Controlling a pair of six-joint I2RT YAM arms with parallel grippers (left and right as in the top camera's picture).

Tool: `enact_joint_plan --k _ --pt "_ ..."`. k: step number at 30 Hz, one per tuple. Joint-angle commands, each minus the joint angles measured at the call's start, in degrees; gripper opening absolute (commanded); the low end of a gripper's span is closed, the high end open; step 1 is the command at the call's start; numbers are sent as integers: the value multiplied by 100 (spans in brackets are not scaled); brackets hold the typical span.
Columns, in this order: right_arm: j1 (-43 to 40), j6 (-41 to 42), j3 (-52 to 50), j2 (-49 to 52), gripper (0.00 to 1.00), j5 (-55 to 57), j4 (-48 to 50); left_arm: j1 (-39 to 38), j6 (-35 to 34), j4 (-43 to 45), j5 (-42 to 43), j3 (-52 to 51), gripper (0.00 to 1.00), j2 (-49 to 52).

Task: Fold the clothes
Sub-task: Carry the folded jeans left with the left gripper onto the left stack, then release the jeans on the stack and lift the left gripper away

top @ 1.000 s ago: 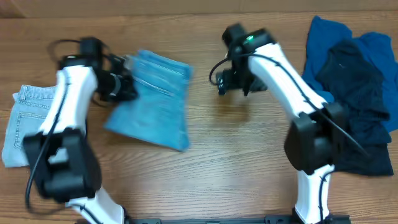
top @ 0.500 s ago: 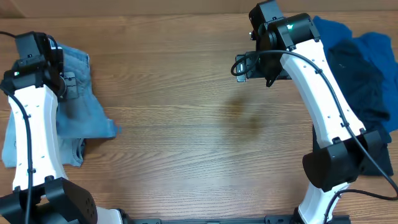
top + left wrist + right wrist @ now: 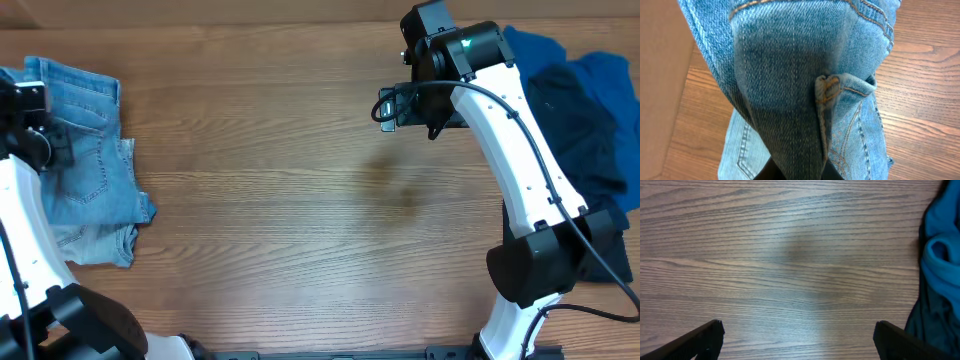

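Note:
My left gripper lowers toward the top of the paler jeans (image 3: 98, 246) next and opens, as the light-blue jeans bunch up in my fingers over them.
The folded light-blue jeans (image 3: 90, 150) lie at the table's far left, on top of paler washed jeans (image 3: 98, 246). My left gripper (image 3: 42, 142) is at their left edge, shut on the denim. In the left wrist view the jeans (image 3: 785, 75) fill the middle of the frame and run down between the jaws (image 3: 797, 172), with the paler jeans (image 3: 740, 150) beneath. My right gripper (image 3: 393, 106) is open and empty above bare wood; its fingers (image 3: 800, 340) spread wide. A royal-blue garment (image 3: 530, 50) and a dark navy garment (image 3: 575, 140) lie piled at the right.
The wooden table (image 3: 320, 200) runs between the two arms. The royal-blue garment's edge (image 3: 942, 250) and the navy cloth (image 3: 930, 325) show at the right of the right wrist view. The table's far-left edge (image 3: 660, 75) lies beside the jeans.
My left gripper carried the folded light-blue jeans from centre-left to the far left, onto the paler jeans. My right arm rose at first, then held still.

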Motion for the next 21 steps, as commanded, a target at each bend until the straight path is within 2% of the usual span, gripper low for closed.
enact_joint_plan --k 1,6,15,17,19,21 --pt "-22 -28 72 -39 100 63 11 120 142 234 348 177 7 332" --pt "-22 -28 72 -39 100 63 11 144 142 437 131 177 10 822" --pt "-22 -26 72 -39 100 61 57 485 133 769 -98 177 17 879" --pt "-22 -26 72 -39 100 63 59 581 -66 789 -96 179 100 874" --pt "-22 -26 72 -39 100 63 59 673 -479 850 -94 179 100 874" --pt "-22 -24 72 -39 100 61 61 702 -595 916 -96 179 100 874"
